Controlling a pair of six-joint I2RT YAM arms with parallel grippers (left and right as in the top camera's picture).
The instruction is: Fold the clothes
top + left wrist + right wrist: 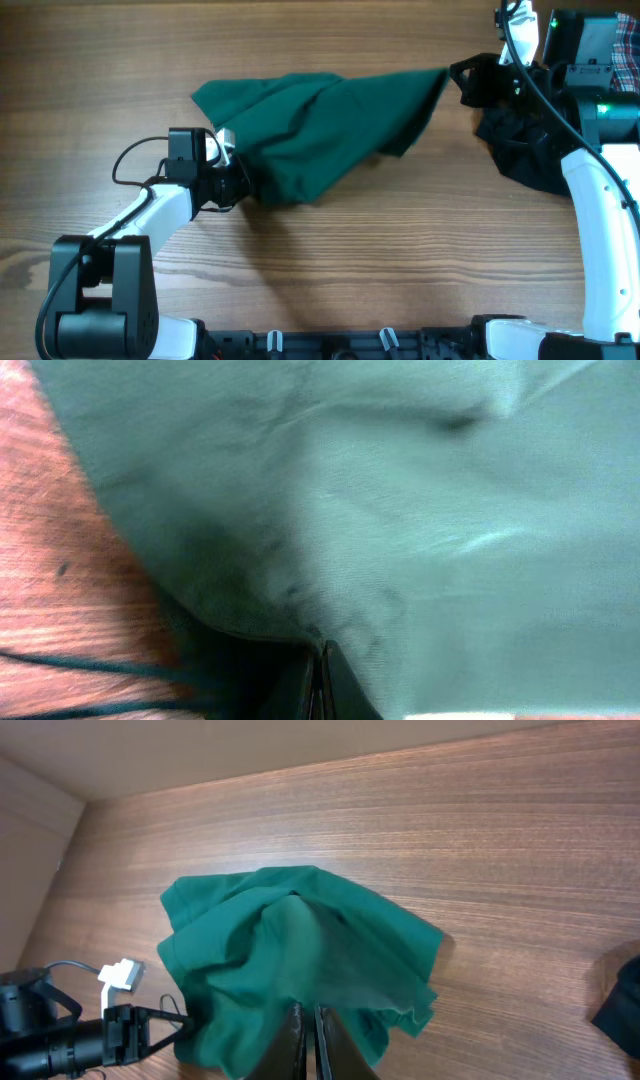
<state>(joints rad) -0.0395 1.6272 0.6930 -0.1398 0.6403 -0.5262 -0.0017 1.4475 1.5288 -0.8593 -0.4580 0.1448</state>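
The garment's corner hangs above the table; my right gripper should next lower, draw back and release it over the bare wood point(425, 150) point(465, 1038) beside the garment.
A plain dark green garment point(320, 130) lies bunched across the middle of the wooden table, one corner stretched up toward the right. My left gripper point(243, 183) is shut on its lower left edge. In the left wrist view the green fabric point(400, 510) fills the frame and the shut jaws point(320, 660) pinch a fold. My right gripper point(455, 73) is shut on the garment's right corner. In the right wrist view the cloth point(290, 950) drapes away from the closed gripper point(305, 1015). A black garment point(520, 150) lies crumpled at the right.
A red-navy-white plaid shirt point(600, 38) shows at the back right corner behind the right arm. The left arm point(80, 1040) with its cable reaches in from the front left. Bare wood table point(400, 250) stretches along the front.
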